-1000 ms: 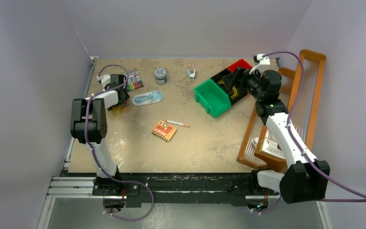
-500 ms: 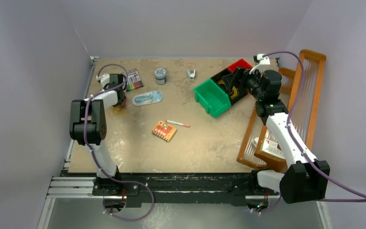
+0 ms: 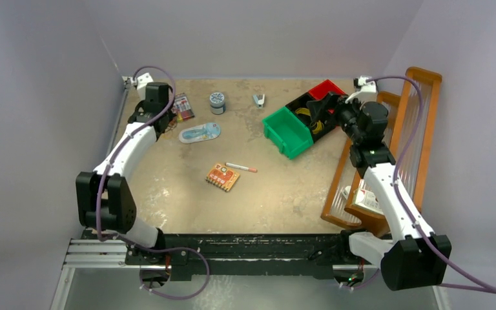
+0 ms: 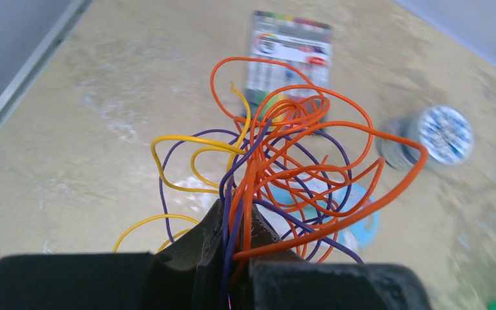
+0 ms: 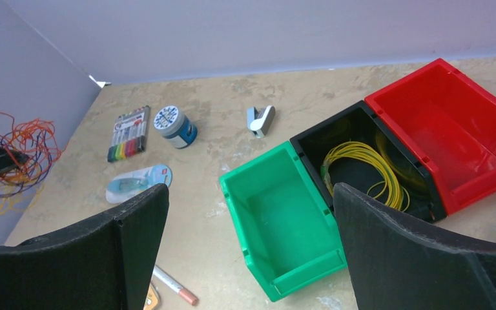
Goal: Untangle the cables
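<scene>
My left gripper is going to swing to the right in the top view and down next. It will lower the cables onto the open table around the pen's red end.
The cables (image 4: 290, 148) are a loose tangle of thin orange, purple and yellow wire loops. My left gripper (image 4: 236, 213) is shut on them, with orange and purple strands pinched between its black fingers. The tangle hangs above the table, also seen in the right wrist view as cables (image 5: 22, 152) at far left. From above, the left gripper (image 3: 166, 111) is at the table's back left. A yellow coil (image 5: 361, 171) lies in the black bin (image 5: 336, 139). My right gripper (image 5: 250, 194) stands wide open above the green bin (image 5: 278, 219), holding nothing.
The red bin (image 5: 452, 123) adjoins the black one. A marker pack (image 3: 182, 106), a blue-lidded jar (image 3: 217, 101), a blue plastic piece (image 3: 199, 133), a clip (image 3: 259, 99), a pen (image 3: 241, 168) and an orange spiral notebook (image 3: 223, 176) lie on the table. A wooden rack (image 3: 413, 129) lines the right edge.
My left gripper went from open to shut on the tangle, then lifted it well up above the table. The right arm shifted slightly right.
</scene>
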Tool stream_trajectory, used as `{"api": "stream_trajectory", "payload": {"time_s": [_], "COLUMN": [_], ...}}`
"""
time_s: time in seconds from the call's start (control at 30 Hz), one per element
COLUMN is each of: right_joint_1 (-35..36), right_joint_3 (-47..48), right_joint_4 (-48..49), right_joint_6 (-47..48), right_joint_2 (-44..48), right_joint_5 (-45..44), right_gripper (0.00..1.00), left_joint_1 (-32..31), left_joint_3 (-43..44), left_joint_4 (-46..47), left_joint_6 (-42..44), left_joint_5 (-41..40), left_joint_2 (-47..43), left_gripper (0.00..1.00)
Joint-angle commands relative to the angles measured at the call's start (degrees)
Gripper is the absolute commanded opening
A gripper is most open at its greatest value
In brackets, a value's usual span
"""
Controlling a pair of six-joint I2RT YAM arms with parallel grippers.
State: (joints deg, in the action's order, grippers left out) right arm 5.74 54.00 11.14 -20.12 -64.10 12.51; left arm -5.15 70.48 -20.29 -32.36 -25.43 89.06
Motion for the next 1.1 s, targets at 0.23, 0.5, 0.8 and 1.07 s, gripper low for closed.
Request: {"api": "stream_trajectory", "payload": {"time_s": [0.23,0.5,0.8,1.07], "right_joint_1": [0.3,0.2,0.3,0.3], "right_joint_3": [-3.9,-4.4,-5.3,-8.3], "right_joint_4": [4.5,4.8,7.7,9.8], "right_joint_6": [-1.3,1.9,7.6,7.0], "right_joint_2": [5.5,6.1,6.0,5.4], "right_joint_5": [-12.6,-8.3,-5.0,-2.8], "right_gripper": [0.99,0.99,0.99,0.99], "left_joint_1": [-15.7,-29.4,-40.1,-41.3], "left_joint_3": [0.6,-4.3,-10.9,-13.4], "left_joint_4": [2.5,8.6,17.5,21.9], "left_joint_6": [9.9,9.0,12.7,12.3], "left_joint_5": [15.7,16.3,14.5,16.0], "left_joint_2": [-7.6,-7.1,-2.0,0.9], "left_gripper": [0.00,0.00,0.00,0.23]}}
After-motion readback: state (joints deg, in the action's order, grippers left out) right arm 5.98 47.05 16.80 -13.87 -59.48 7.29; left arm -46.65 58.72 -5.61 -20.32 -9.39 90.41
